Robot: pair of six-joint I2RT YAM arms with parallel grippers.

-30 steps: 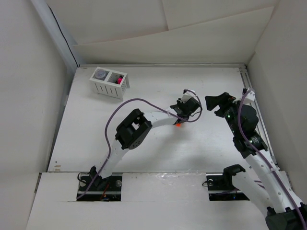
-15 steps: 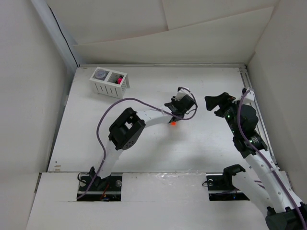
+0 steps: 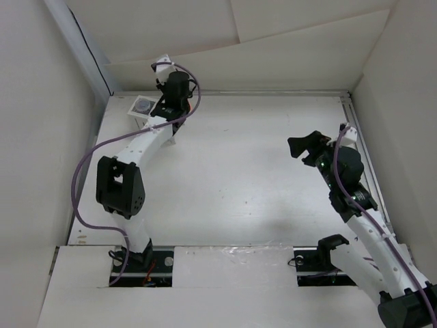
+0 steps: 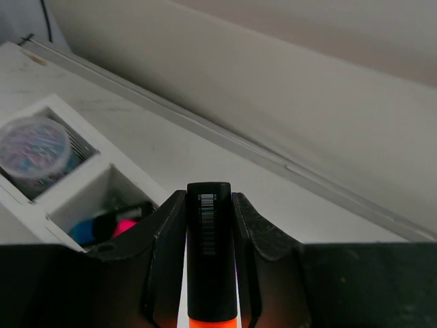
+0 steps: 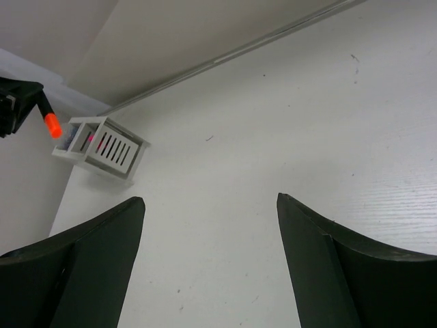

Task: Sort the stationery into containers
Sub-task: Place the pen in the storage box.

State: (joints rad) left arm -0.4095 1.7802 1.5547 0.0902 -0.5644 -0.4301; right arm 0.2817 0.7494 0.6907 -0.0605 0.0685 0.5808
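My left gripper turns and shifts over the marker's orange end next, toward the round greyish piece (image 4: 35,147). That end hangs outside the box's section with the pens.
My left gripper (image 4: 209,205) is shut on a black marker with an orange end (image 4: 210,253); it also shows in the right wrist view (image 5: 49,120). It hangs above the white slatted box (image 4: 72,184) at the table's back left (image 3: 140,117). The box's left compartment holds a round clear tub of small coloured things (image 4: 35,147), also seen from above (image 3: 142,105). Its right compartment holds a blue-ended pen (image 4: 89,229) and a pink-ended pen (image 4: 126,222). The left wrist (image 3: 174,92) covers that compartment from above. My right gripper (image 5: 208,205) is open and empty over the table at the right (image 3: 304,145).
White walls enclose the table on the left, back and right. A metal rail (image 4: 259,154) runs along the back edge just behind the box. The right arm's base and cables (image 3: 355,260) occupy the near right.
My left arm has swung from the middle of the table to the back left, carrying the orange-ended marker over the box. The right arm has barely moved.
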